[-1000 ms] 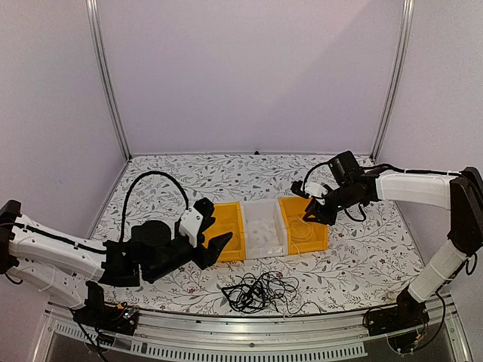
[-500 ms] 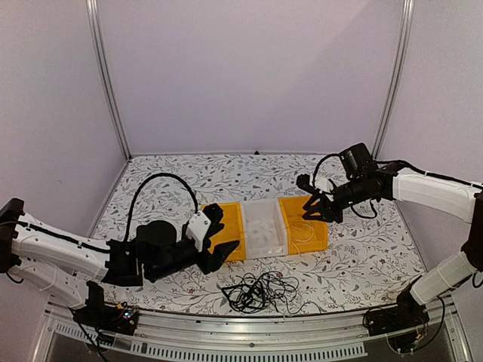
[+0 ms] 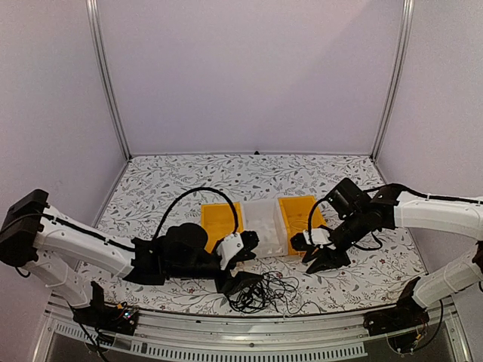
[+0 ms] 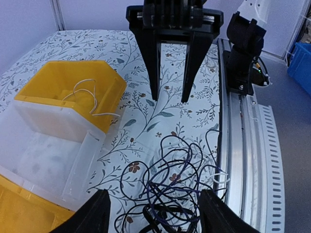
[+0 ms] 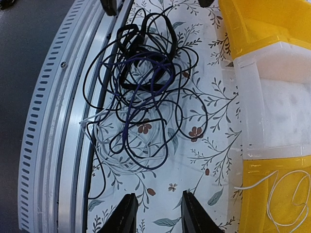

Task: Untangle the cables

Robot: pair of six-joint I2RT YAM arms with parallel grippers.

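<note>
The right gripper moves down toward the front bar and onto the white cable's loops (image 3: 290,303) (image 5: 116,162) next, since they spread out on the tangle's side nearest these fingers.
The cables (image 3: 260,292) lie as one tangle of thin black cords with a pale loop at the table's front edge. In the left wrist view the cables (image 4: 180,187) lie just ahead of and between my wide-spread fingers. My left gripper (image 3: 245,264) is open, right at the tangle's left side. My right gripper (image 3: 311,253) is open with nothing between its fingers, low over the cloth just right of the tangle. From the right wrist the cables (image 5: 141,97) lie ahead of my right gripper (image 5: 158,196). A separate cream cord (image 5: 282,189) lies in the right yellow bin (image 3: 315,241).
Three bins stand in a row behind the tangle: a yellow bin (image 3: 219,219), a clear bin (image 3: 264,226) and the right yellow one. An aluminium rail (image 3: 226,332) runs along the front edge, and some cable loops rest on the rail (image 5: 58,121).
My left arm has swung right and forward up to the tangle. My right arm has moved across from over the right yellow bin to the cloth beside the tangle, jaws slightly wider.
</note>
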